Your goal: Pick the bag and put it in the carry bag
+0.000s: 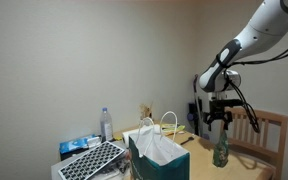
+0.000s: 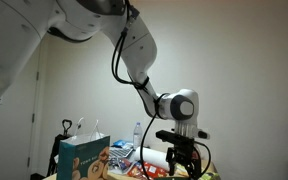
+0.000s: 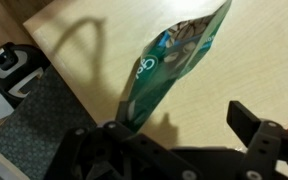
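My gripper eases slightly down over the top of the green bag (image 1: 223, 138) and closes on it next, since its wide-open fingers already hang right above it.
A small green bag (image 3: 174, 55) stands on the wooden table (image 3: 94, 40). In an exterior view it shows as a green bag (image 1: 221, 151) right under my gripper (image 1: 219, 117). In the wrist view my gripper (image 3: 180, 120) is open, with its jaws wide apart. The bag's top end is beside one finger, and the other finger is well clear of it. The teal carry bag (image 1: 157, 152) with white handles stands open on the table, away from the gripper. It also shows in the exterior view (image 2: 82, 157) where my gripper (image 2: 181, 158) hangs low over the cluttered table.
A water bottle (image 1: 106, 123) and a patterned grey board (image 1: 92, 160) lie beyond the carry bag. A wooden chair (image 1: 269, 130) stands behind the gripper. A black object (image 3: 14, 68) and a dark mat (image 3: 39, 125) are at the table's edge in the wrist view.
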Tool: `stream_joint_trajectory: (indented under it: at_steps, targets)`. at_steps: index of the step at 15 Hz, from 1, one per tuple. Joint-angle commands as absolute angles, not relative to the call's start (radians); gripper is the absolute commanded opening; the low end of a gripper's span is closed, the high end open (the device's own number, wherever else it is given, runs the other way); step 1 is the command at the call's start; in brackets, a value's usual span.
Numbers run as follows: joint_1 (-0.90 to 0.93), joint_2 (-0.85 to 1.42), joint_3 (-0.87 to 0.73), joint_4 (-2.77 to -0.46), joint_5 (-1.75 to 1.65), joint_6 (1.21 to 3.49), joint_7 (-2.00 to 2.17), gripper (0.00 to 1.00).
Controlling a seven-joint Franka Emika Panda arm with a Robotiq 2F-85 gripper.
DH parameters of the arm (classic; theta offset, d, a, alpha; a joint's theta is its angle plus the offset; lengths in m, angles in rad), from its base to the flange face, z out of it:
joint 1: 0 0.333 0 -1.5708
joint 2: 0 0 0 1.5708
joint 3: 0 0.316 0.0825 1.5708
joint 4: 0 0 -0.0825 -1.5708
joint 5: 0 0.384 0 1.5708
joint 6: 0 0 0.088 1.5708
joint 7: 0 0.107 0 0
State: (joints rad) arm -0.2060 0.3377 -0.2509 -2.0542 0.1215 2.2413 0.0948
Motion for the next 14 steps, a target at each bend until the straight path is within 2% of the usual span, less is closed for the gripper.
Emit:
stream_joint_trajectory:
  at_steps: [1, 4, 14]
  targets:
    - [-0.188, 0.345, -0.231, -2.031, 0.108, 2.147, 0.197, 1.0]
    - [-0.157, 0.288, -0.235, -2.055, 0.066, 2.029, 0.278, 1.0]
    - [-0.225, 0.418, -0.209, -2.012, 0.194, 2.157, 0.183, 1.0]
